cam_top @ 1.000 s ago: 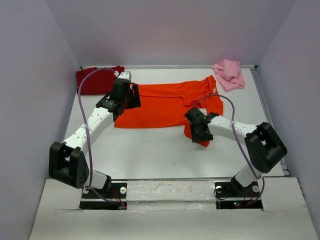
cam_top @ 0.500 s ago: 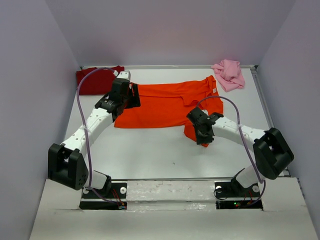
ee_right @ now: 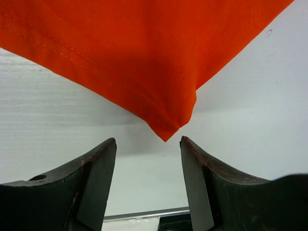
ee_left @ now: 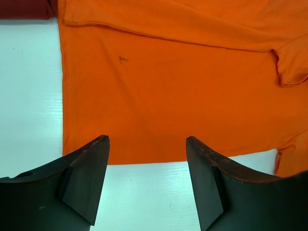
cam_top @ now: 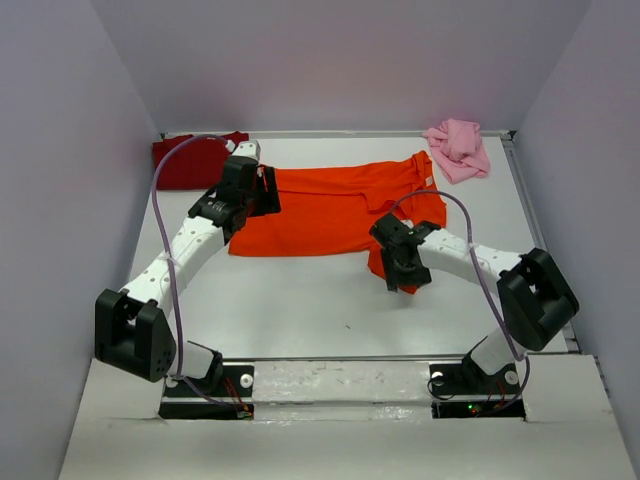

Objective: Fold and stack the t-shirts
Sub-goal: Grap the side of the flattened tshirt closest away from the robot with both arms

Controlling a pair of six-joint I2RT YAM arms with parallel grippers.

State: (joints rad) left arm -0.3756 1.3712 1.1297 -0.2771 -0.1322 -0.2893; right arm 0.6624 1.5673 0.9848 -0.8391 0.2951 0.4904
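Next, my right gripper lowers onto the sleeve's pointed corner [cam_top: 412, 289] [ee_right: 167, 131] and closes on the sleeve's edge, since that corner lies below it, pointing between its open fingers.
The bright orange t-shirt [cam_top: 320, 210] lies spread across the middle of the table, with its upper part folded over. The dark red t-shirt [cam_top: 188, 160] lies at the back left and the pale pink one [cam_top: 458, 148] is crumpled at the back right. My left gripper [cam_top: 250, 192] is open and empty above the orange shirt's left part; its wrist view shows the hem [ee_left: 144, 96] just past the gripper [ee_left: 147, 139]. My right gripper [cam_top: 398, 272] is open and empty. It hovers just short of the pointed corner of the near right sleeve [ee_right: 166, 132], which lies beyond the gripper [ee_right: 148, 140].
White walls close in the table at the back and on both sides. A metal rail [cam_top: 340, 357] runs along the table's near edge, in front of the arm bases. A corner of the dark red shirt shows at the top left of the left wrist view [ee_left: 24, 8].
My right arm swung its elbow out a little and came back; its gripper stays at the sleeve corner. The left arm and the shirts have not moved.
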